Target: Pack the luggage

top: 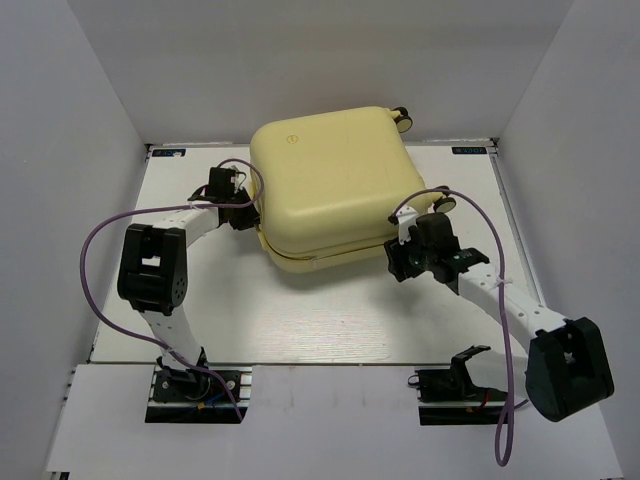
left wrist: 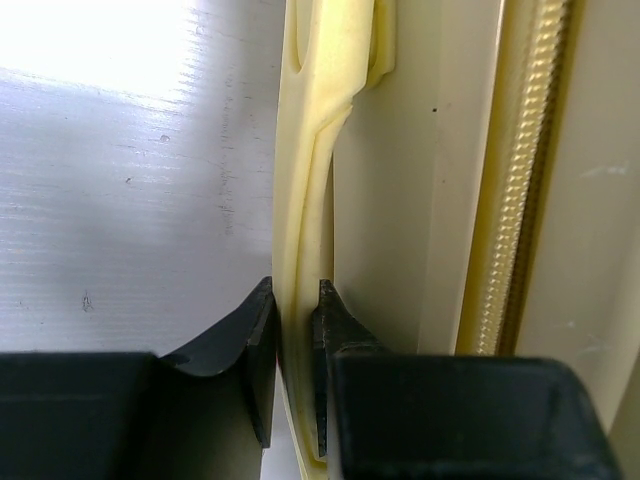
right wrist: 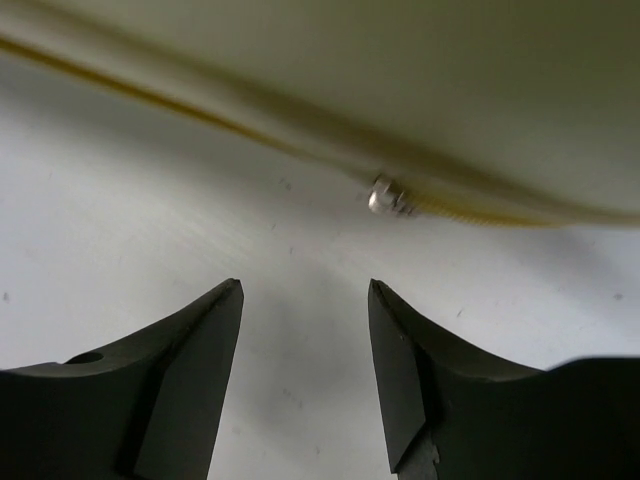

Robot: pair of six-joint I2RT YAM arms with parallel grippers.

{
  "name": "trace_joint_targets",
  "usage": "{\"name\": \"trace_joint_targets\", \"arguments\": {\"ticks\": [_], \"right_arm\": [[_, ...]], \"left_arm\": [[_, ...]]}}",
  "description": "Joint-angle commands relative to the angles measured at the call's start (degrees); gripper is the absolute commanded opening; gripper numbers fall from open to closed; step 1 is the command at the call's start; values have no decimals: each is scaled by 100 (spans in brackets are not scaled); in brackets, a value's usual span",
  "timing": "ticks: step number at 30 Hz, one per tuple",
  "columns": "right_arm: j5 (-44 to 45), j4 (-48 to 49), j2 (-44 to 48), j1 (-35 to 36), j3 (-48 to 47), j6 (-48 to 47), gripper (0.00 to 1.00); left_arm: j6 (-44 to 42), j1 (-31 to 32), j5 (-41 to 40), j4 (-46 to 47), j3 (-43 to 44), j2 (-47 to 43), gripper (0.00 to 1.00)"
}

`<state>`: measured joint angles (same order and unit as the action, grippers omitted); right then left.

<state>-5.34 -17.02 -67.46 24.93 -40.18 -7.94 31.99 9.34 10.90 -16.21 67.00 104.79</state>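
Observation:
The metal zipper pull (right wrist: 388, 196) is beyond my right gripper's open fingers, so it should move outward and turn square to the slanting edge.
The luggage (top: 335, 180), a pale yellow hard-shell suitcase, lies flat and closed in the middle of the table, with a wheel (top: 404, 118) at its far right corner. My left gripper (top: 246, 214) is at its left side, shut on the pale yellow side handle (left wrist: 300, 200). In the left wrist view the black fingers (left wrist: 258, 340) pinch that strip, and the zipper (left wrist: 520, 180) runs beside it. My right gripper (top: 398, 262) is at the suitcase's near right corner. In the right wrist view it (right wrist: 305, 290) stands open and empty, just short of the metal zipper pull (right wrist: 388, 196) on the luggage (right wrist: 420, 70).
The white table (top: 300, 320) sits between grey walls on the left, back and right. Purple cables (top: 95, 250) loop off both arms. The arm bases (top: 190, 385) are at the near edge.

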Motion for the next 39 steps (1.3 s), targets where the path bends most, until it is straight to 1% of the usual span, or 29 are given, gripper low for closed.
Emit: {"name": "trace_joint_targets", "arguments": {"ticks": [1, 3, 4, 5, 7, 11, 12, 13, 16, 20, 22, 25, 26, 28, 29, 31, 32, 35, 37, 38, 39], "right_arm": [[280, 1250, -56, 12, 28, 21, 60], [297, 1586, -100, -14, 211, 74, 60], [254, 1596, -101, -14, 230, 39, 60], [271, 2075, -118, -6, 248, 4, 60], [410, 2394, -135, -23, 353, -5, 60], [491, 2484, -215, -41, 292, -119, 60], [734, 2571, -258, -58, 309, -111, 60], [728, 2615, -276, -58, 327, -154, 60], [824, 3063, -311, -84, 450, -146, 53], [1113, 3336, -268, -137, 476, 3, 53], [1062, 3450, -233, -164, 538, 153, 53], [895, 3617, -276, -190, 547, 547, 41], [843, 3644, -268, -207, 538, 618, 32], [772, 3723, -311, -190, 520, 750, 24], [841, 3775, -346, -181, 538, 1012, 15], [912, 3846, -355, -190, 564, 1075, 9], [1069, 3881, -355, -199, 582, 1102, 0], [1377, 3812, -303, -190, 573, 1216, 0], [2007, 3496, -303, -190, 521, 1304, 0], [2176, 3434, -337, -199, 529, 1383, 0], [2578, 3407, -355, -225, 581, 1409, 0]], "left_arm": [[-193, 41, 132, -823, -293, -3, 0], [-210, 41, 132, -840, -302, -12, 0], [-193, 41, 141, -814, -319, -29, 0], [-202, 41, 132, -796, -345, -47, 0], [-202, 41, 141, -796, -346, -38, 0], [-237, 32, 150, -849, -241, 23, 0], [-254, 32, 158, -849, -205, 24, 0], [-254, 32, 167, -858, -205, 41, 0], [-316, 41, 158, -937, -126, 85, 0], [-369, 24, 97, -1016, -64, 120, 0], [-377, 24, 106, -1033, -38, 129, 0], [-386, 15, 115, -1025, 5, 155, 0], [-378, 15, 115, -1034, 6, 155, 0], [-378, 24, 88, -1034, 23, 164, 0], [-386, 24, 79, -1042, 32, 156, 0], [-378, 24, 36, -1051, 32, 164, 0], [-377, 6, 27, -1042, 15, 138, 0], [-360, -29, -17, -1060, 23, 155, 0], [-334, -99, -70, -1095, 15, 147, 0], [-342, -152, -96, -1147, 41, 147, 0], [-334, -187, -123, -1157, 58, 147, 0]]}}
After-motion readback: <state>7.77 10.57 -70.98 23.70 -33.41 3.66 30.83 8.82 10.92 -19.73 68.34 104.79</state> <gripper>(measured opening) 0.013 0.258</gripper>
